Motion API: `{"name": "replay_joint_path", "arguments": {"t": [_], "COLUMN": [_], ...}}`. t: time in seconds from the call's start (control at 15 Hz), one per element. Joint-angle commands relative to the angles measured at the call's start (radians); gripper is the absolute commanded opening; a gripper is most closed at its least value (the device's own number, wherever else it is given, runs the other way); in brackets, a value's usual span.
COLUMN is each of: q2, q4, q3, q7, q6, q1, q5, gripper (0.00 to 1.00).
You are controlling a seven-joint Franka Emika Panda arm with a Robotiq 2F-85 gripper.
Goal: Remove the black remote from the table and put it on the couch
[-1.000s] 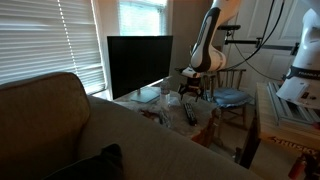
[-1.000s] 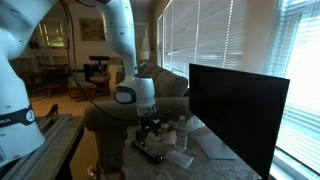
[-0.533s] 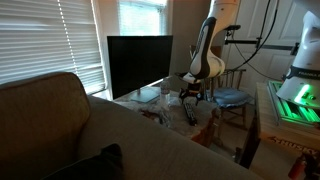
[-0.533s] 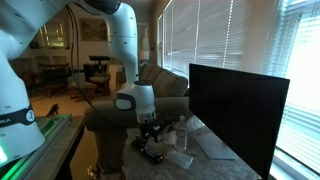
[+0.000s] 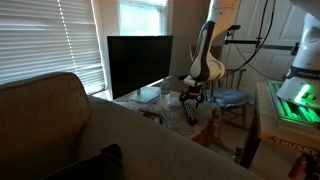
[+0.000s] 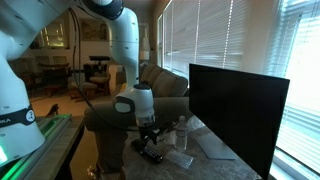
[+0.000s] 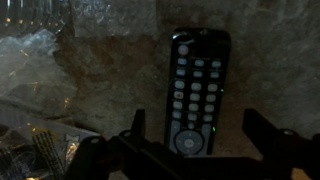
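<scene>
My open gripper moves down over the remote's lower end (image 7: 191, 141) next and closes across its sides, since its two fingers already straddle the remote.
The black remote (image 7: 195, 90) lies flat on the table (image 7: 110, 70), whose mottled, stone-like top is bare around it, with crinkled clear plastic off to one side. In the wrist view my gripper (image 7: 197, 125) is open, its two fingers astride the remote's lower end and apart from it. In both exterior views the gripper (image 5: 191, 97) (image 6: 150, 142) hangs low over the remote (image 5: 190, 115) (image 6: 151, 154) on the small table (image 5: 150, 104) (image 6: 205, 150). The tan couch (image 5: 70, 130) (image 6: 160, 80) fills the foreground in one of them.
A big black flat screen (image 5: 138, 65) (image 6: 235, 110) stands on the table behind the remote. A wooden chair with a blue cushion (image 5: 232, 98) stands next to the table. Clear items (image 6: 180, 135) sit on the table near the gripper. Window blinds (image 5: 45, 40) line the wall.
The arm has come down and in toward the table, bringing the gripper lower over the remote. The remote has not moved.
</scene>
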Motion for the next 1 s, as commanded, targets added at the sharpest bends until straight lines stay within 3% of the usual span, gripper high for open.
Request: {"name": "replay_joint_path", "arguments": {"t": [0.0, 0.6, 0.67, 0.93], "q2": [0.041, 0.078, 0.08, 0.09], "q4": [0.031, 0.064, 0.064, 0.07], "q3": [0.019, 0.053, 0.057, 0.059], "q7": [-0.029, -0.066, -0.07, -0.08], "q6": [0.025, 0.054, 0.06, 0.069], "q1": [-0.03, -0.072, -0.075, -0.077], "q5": [-0.028, -0.028, -0.028, -0.026], "gripper": [1.0, 0.98, 0.83, 0.53]}}
